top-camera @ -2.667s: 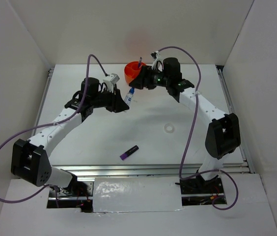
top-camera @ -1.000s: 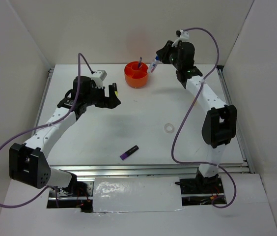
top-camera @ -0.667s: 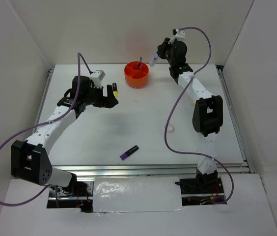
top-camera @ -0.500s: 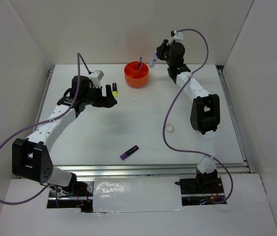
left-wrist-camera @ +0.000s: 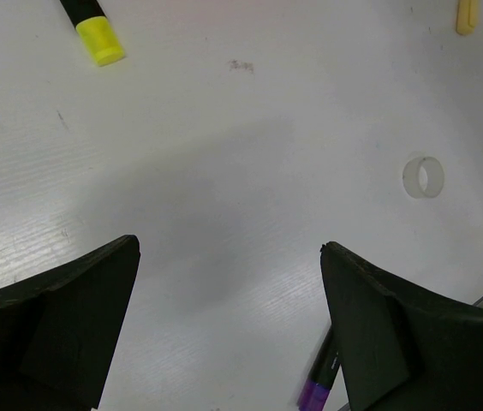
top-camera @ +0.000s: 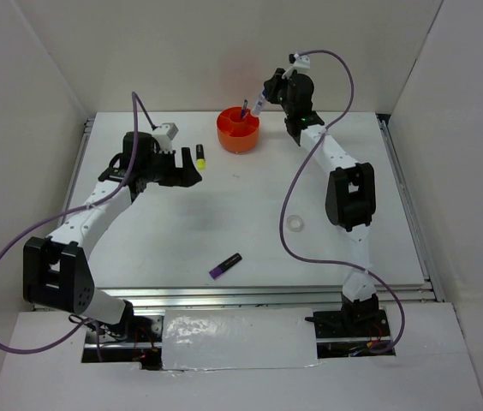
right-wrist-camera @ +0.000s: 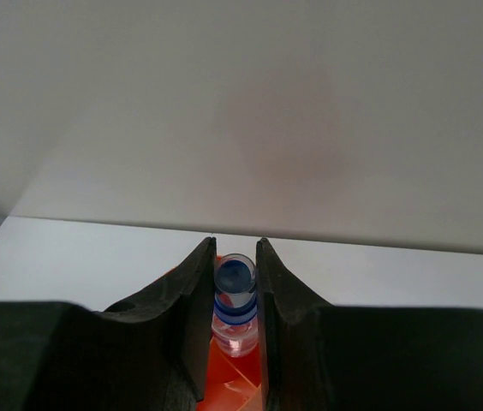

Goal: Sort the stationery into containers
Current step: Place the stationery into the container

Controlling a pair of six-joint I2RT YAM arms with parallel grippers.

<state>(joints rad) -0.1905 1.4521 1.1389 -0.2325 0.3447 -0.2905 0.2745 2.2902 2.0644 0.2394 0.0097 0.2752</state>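
Note:
My right gripper moves toward the blue pen and down over the organiser's section (top-camera: 247,126) (right-wrist-camera: 245,365) beside it next, as the bottle still hangs above the orange organiser's rim.
The orange organiser (top-camera: 238,130) stands at the table's back centre with a blue pen (top-camera: 244,110) upright in it. My right gripper (top-camera: 260,101) hangs just above its right rim, shut on the clear blue-capped bottle (top-camera: 256,109). In the right wrist view the bottle (right-wrist-camera: 235,295) sits between the fingers over the orange compartments (right-wrist-camera: 224,387). My left gripper (top-camera: 192,174) is open and holds nothing. A yellow highlighter (top-camera: 199,156) lies just beyond it, and shows as yellow highlighter (left-wrist-camera: 92,28) in the left wrist view.
A purple highlighter (top-camera: 224,265) lies near the front centre, and a clear tape ring (top-camera: 294,223) to its right. The left wrist view shows the tape ring (left-wrist-camera: 423,176), the purple highlighter (left-wrist-camera: 317,387) and a pale yellow stick (left-wrist-camera: 467,14). White walls enclose the table.
My right gripper has carried the bottle left, from beside the organiser to over its right rim. The left arm drew back slightly to the left, uncovering the yellow highlighter.

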